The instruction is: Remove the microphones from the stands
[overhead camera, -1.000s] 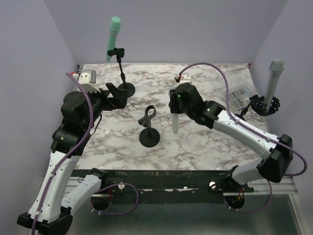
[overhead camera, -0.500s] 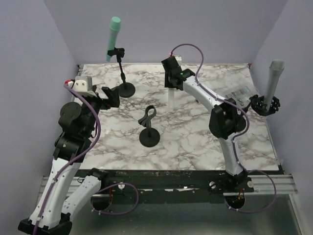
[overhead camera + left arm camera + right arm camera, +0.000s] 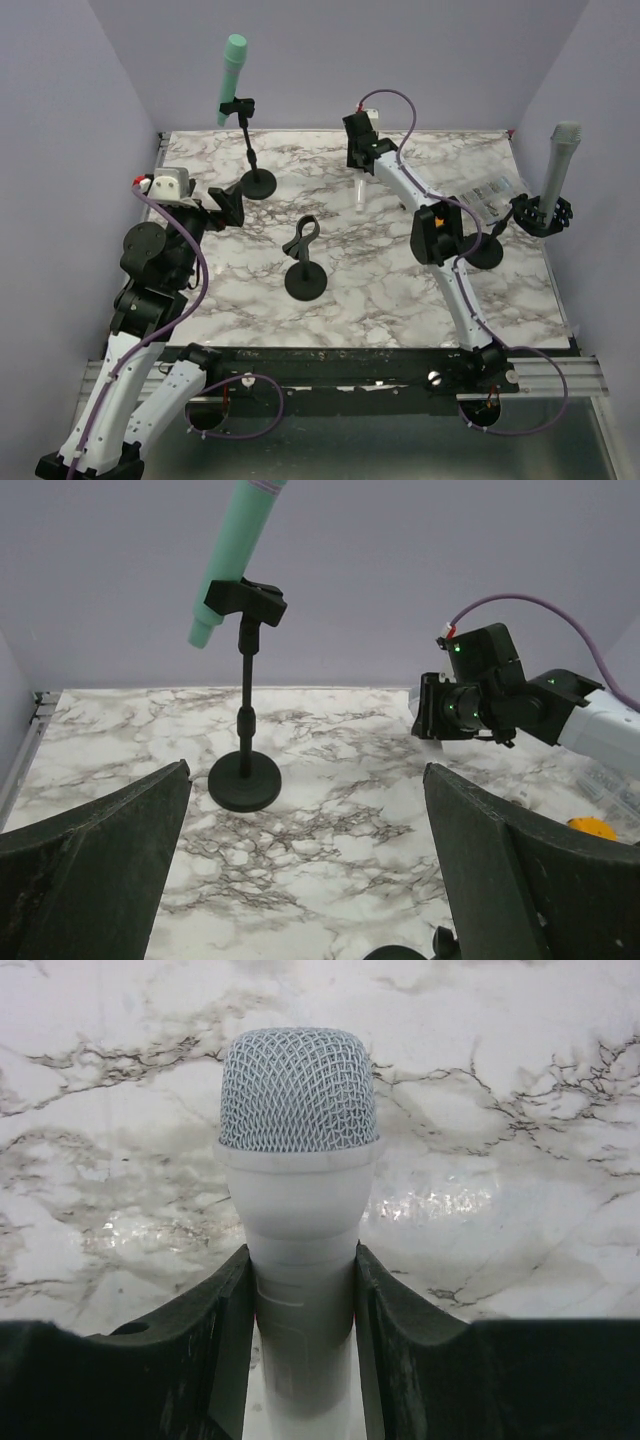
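Observation:
My right gripper should next lower the white microphone a little onto the clear, bare marble below its fingers and release it.
My right gripper [image 3: 357,170] reaches to the back of the table and is shut on a white microphone [image 3: 359,196], which hangs below it over the marble. In the right wrist view the fingers [image 3: 215,1340] clamp the white body just under the mesh head [image 3: 298,1090]. An empty black stand [image 3: 303,262] stands mid-table. A green microphone [image 3: 233,65] sits clipped in a stand [image 3: 258,182] at the back left, also shown in the left wrist view [image 3: 235,550]. A grey microphone [image 3: 560,165] sits clipped in a stand at the right edge. My left gripper [image 3: 228,205] is open and empty, short of the green microphone's stand.
A clear plastic piece [image 3: 493,196] lies at the right of the marble table [image 3: 400,290]. Purple walls close the left, back and right sides. The right arm [image 3: 440,235] stretches across the right half of the table. The green microphone's stand base [image 3: 244,781] lies ahead of my left fingers.
The right arm swung from the table's middle to the back, carrying the white microphone away from the empty stand. The left arm drew back a little to the left.

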Controlling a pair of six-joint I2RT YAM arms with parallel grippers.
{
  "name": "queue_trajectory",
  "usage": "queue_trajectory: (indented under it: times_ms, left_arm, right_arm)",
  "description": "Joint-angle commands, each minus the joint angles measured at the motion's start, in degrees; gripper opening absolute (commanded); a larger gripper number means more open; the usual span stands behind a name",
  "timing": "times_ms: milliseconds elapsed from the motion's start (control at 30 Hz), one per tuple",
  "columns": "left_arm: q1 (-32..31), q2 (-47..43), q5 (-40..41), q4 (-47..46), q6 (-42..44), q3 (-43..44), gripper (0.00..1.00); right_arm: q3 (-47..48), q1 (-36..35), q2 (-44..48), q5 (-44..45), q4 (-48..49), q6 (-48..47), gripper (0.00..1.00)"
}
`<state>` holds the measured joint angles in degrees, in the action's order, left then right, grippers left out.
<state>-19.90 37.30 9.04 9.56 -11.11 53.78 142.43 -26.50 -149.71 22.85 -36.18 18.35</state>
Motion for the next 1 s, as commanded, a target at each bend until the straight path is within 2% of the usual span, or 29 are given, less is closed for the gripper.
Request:
queue_trajectory:
  times_ms: [0, 300, 400, 700, 800, 833, 867, 967]
  left_arm:
    - [-0.12, 1.43, 0.84, -1.07, 0.83, -0.21, 0.97]
    - [-0.13, 2.47, 0.01, -1.29, 0.57, -0.52, 0.94]
    - [-0.13, 2.92, 0.10, -1.18, 0.66, -0.65, 0.93]
    - [-0.14, 3.27, 0.28, -1.39, 0.82, -0.85, 0.92]
    - [-0.14, 3.48, 0.55, -1.55, 1.17, -1.09, 0.92]
    - [-0.14, 3.52, 0.78, -1.61, 1.26, -1.13, 0.92]
    - [-0.12, 3.57, 0.93, -1.68, 1.40, -1.22, 0.92]
    - [-0.14, 3.89, 1.33, -1.80, 1.53, -1.47, 0.91]
  right_arm:
    - [2.40, -0.12, -3.77, 1.30, 6.35, -3.16, 0.01]
    - [4.36, 0.32, -7.90, 2.74, 13.45, -6.82, 0.03]
    - [4.18, 0.33, -8.56, 2.59, 14.27, -7.10, 0.16]
    - [4.84, 0.41, -9.64, 0.86, 15.00, -7.60, 0.47]
    - [6.08, 0.40, -9.18, -0.18, 14.50, -7.61, 0.64]
    - [6.19, 0.45, -8.67, -0.41, 14.39, -7.68, 0.73]
    - [6.32, 0.42, -8.07, -0.78, 14.32, -7.88, 0.78]
    - [7.29, 0.36, -5.04, -1.31, 11.72, -7.85, 0.84]
